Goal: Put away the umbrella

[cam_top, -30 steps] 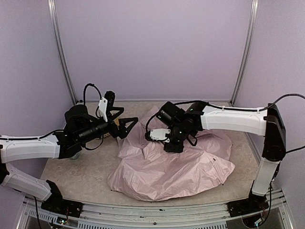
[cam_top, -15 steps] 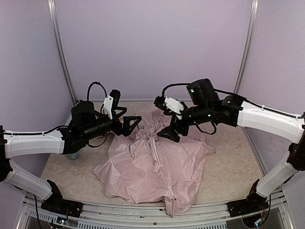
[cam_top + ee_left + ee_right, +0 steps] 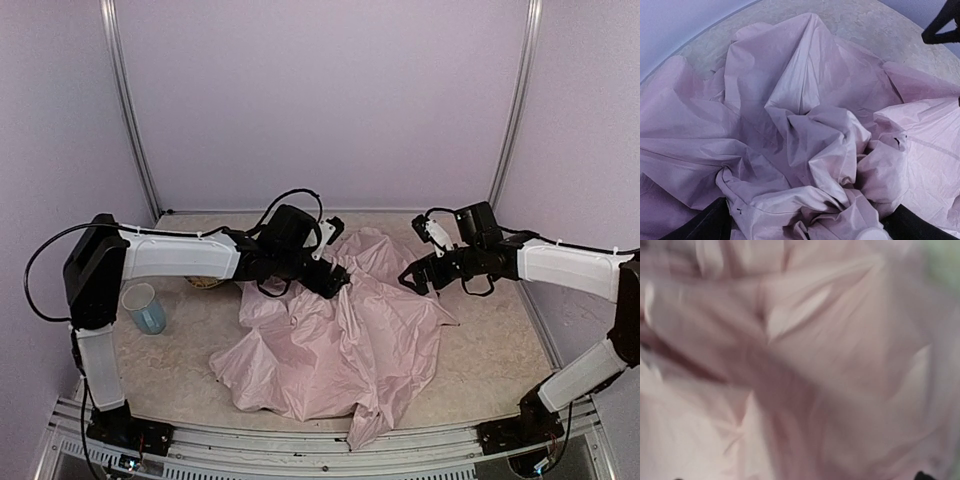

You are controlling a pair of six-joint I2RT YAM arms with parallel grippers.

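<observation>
I should keep my left gripper in place and close it on the folds, because the bunched umbrella fabric is between its wide-open fingers.
The umbrella (image 3: pixel 340 325) lies collapsed as a crumpled heap of pale pink fabric in the middle of the table; its shaft is hidden. My left gripper (image 3: pixel 333 279) is pressed into the heap's upper left. In the left wrist view, bunched umbrella fabric (image 3: pixel 805 150) fills the space between its wide-apart fingers (image 3: pixel 705 227), so this gripper (image 3: pixel 812 227) is open. A pale round piece (image 3: pixel 872 234) shows at the bottom edge. My right gripper (image 3: pixel 413 277) stands open at the umbrella's right edge, holding nothing. The right wrist view is blurred pink fabric (image 3: pixel 800 360).
A light blue cup (image 3: pixel 146 307) stands at the left, near the left arm's upright link. A woven tray (image 3: pixel 204 283) lies partly hidden behind the left forearm. Metal posts (image 3: pixel 130 110) mark the back corners, and bare tabletop (image 3: pixel 500 350) shows to the right of the fabric.
The right gripper opened, let the fabric go and drew back to the right. The left arm swung across into the top of the heap. The fabric dropped and spread flatter.
</observation>
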